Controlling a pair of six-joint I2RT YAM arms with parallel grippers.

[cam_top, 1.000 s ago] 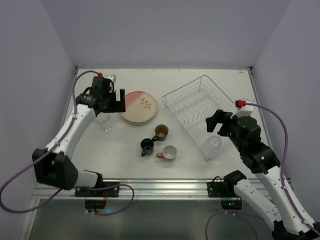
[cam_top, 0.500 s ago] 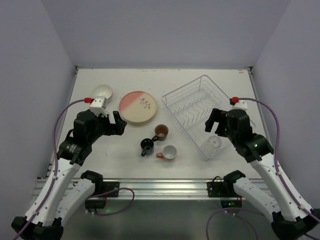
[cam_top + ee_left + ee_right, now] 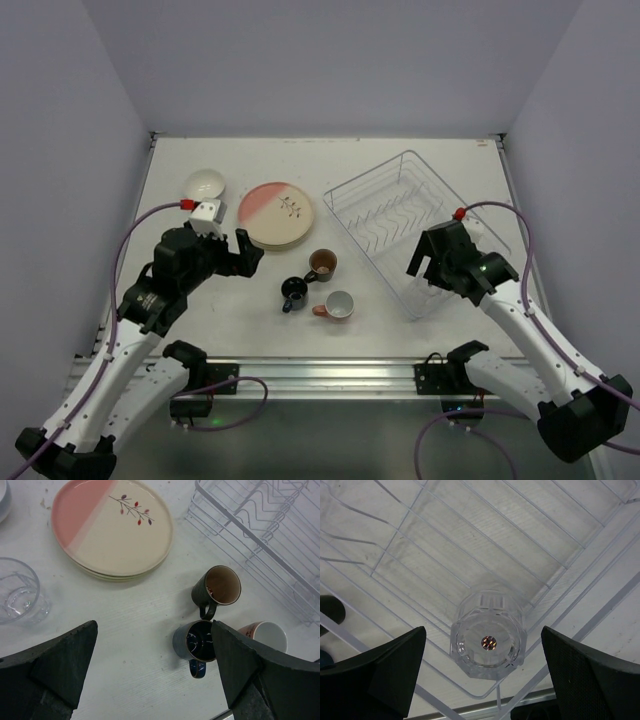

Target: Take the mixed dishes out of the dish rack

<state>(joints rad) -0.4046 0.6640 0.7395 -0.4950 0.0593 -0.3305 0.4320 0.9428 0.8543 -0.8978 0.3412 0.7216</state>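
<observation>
My right gripper lowers from above next, one finger down each side, and closes around the glass's upturned base point(image 3: 489, 644). The dish rack's wire sides crowd the upside-down glass.
The wire dish rack point(image 3: 385, 205) stands at the right; it also shows in the left wrist view point(image 3: 260, 525). One clear glass point(image 3: 488, 642) stands upside down in its near corner. My right gripper point(image 3: 487, 675) point(image 3: 421, 263) is open above it, one finger on each side, not touching. The pink-and-cream plates point(image 3: 275, 214) point(image 3: 112, 525), white bowl point(image 3: 205, 184), brown cup point(image 3: 322, 264) point(image 3: 220, 585), dark blue cup point(image 3: 294, 293) point(image 3: 197, 641) and salmon cup point(image 3: 337, 306) point(image 3: 267, 635) are on the table. My left gripper point(image 3: 155, 670) point(image 3: 246, 253) is open and empty above the table left of the cups. The second glass point(image 3: 20, 597) stands left of the plates.
The rack's wire walls point(image 3: 470, 555) close in around the glass on the near and right sides. The cups stand close together between the two arms. The table's metal front rail point(image 3: 320, 375) runs along the near edge.
My left arm has pulled back from the back left, uncovering the white bowl, and now hangs nearer the cups. My right gripper has moved closer over the glass in the rack.
</observation>
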